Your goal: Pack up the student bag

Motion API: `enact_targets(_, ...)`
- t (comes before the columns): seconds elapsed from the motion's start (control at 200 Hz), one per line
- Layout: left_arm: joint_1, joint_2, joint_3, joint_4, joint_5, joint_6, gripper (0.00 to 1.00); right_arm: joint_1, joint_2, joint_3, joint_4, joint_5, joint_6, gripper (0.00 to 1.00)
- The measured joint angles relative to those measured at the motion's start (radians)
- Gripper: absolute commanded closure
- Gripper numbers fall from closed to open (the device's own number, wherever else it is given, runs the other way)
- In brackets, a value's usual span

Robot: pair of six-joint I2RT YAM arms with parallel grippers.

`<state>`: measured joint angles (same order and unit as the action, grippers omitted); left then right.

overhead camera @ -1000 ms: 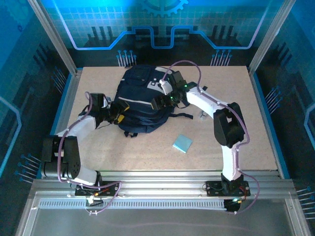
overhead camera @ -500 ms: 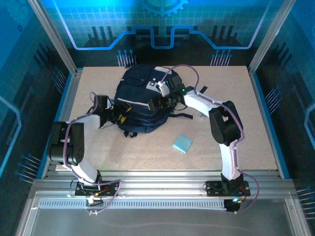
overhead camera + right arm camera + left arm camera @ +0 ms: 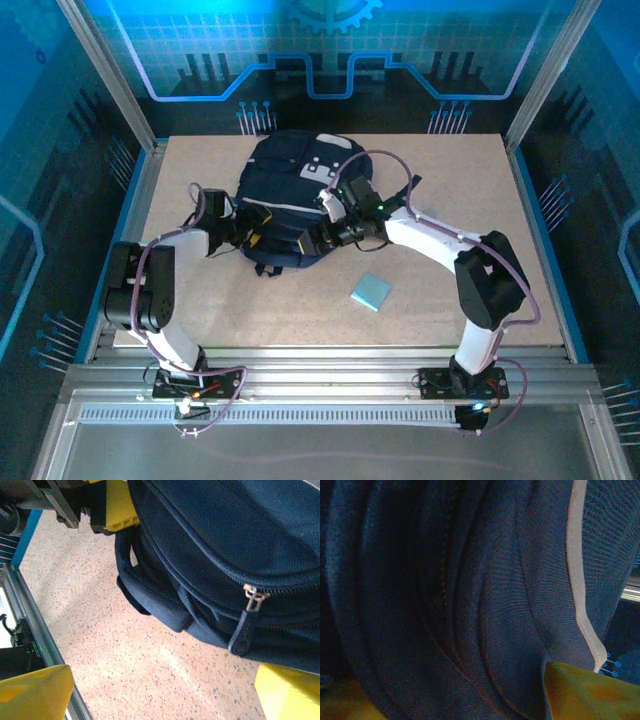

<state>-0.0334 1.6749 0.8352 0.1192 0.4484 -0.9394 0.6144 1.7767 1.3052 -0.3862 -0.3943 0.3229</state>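
Note:
The dark pull tab hangs loose, so next my left gripper will draw off the fabric, turn and swing over across the bag's near side to pinch it.
The student bag (image 3: 285, 190), a dark navy backpack with pale stripes, lies at the back middle of the table. My left gripper (image 3: 243, 235) is against its left near side. In the left wrist view navy fabric of the bag (image 3: 470, 605) bulges between the yellow fingertips (image 3: 590, 695), which hold it wide apart. My right gripper (image 3: 318, 240) hangs at the bag's near edge. It is open (image 3: 165, 700) over bare table, just short of the bag (image 3: 225, 535). A metal zip pull (image 3: 252, 600) with a navy tab hangs above the right fingertip. A padded strap loop (image 3: 150, 600) sticks out of the bag's underside.
A light blue notebook (image 3: 371, 291) lies flat on the table near the bag, to the right of my right gripper. The table's front rail (image 3: 30, 625) runs close by. The left gripper's yellow finger (image 3: 117, 507) presses the bag's side. Aluminium posts stand at the back corners.
My right gripper has moved across to the bag's near edge, the arm swinging out rightward. The left elbow drew in and up while its gripper stayed on the bag.

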Motion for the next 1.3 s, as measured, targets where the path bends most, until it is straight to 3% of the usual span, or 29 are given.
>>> enact_targets(0.195, -0.027, -0.053, 0.016, -0.103, -0.051, 0.063, 0.35, -0.046, 0.019, 0.075, -0.070, 0.137, 0.045, 0.42)
enact_targets(0.275, -0.059, -0.107, 0.022, -0.174, -0.092, 0.104, 0.35, -0.071, 0.072, 0.155, -0.069, 0.175, 0.073, 0.47)
enact_targets(0.5, -0.226, -0.245, 0.056, -0.335, -0.241, 0.188, 0.34, -0.080, 0.259, 0.336, -0.061, 0.223, 0.154, 0.52)
enact_targets(0.665, -0.341, -0.254, 0.067, -0.367, -0.352, 0.197, 0.34, -0.081, 0.314, 0.357, -0.074, 0.249, 0.229, 0.47)
enact_targets(0.926, -0.510, -0.068, 0.165, -0.382, -0.500, 0.198, 0.34, -0.081, 0.310, 0.339, -0.047, 0.309, 0.323, 0.43)
enact_targets(1.031, -0.563, 0.008, 0.226, -0.401, -0.562, 0.198, 0.34, -0.081, 0.305, 0.304, -0.023, 0.323, 0.343, 0.48)
enact_targets(1.301, -0.585, 0.119, 0.346, -0.482, -0.653, 0.187, 0.41, -0.084, 0.313, 0.303, 0.016, 0.306, 0.380, 0.85)
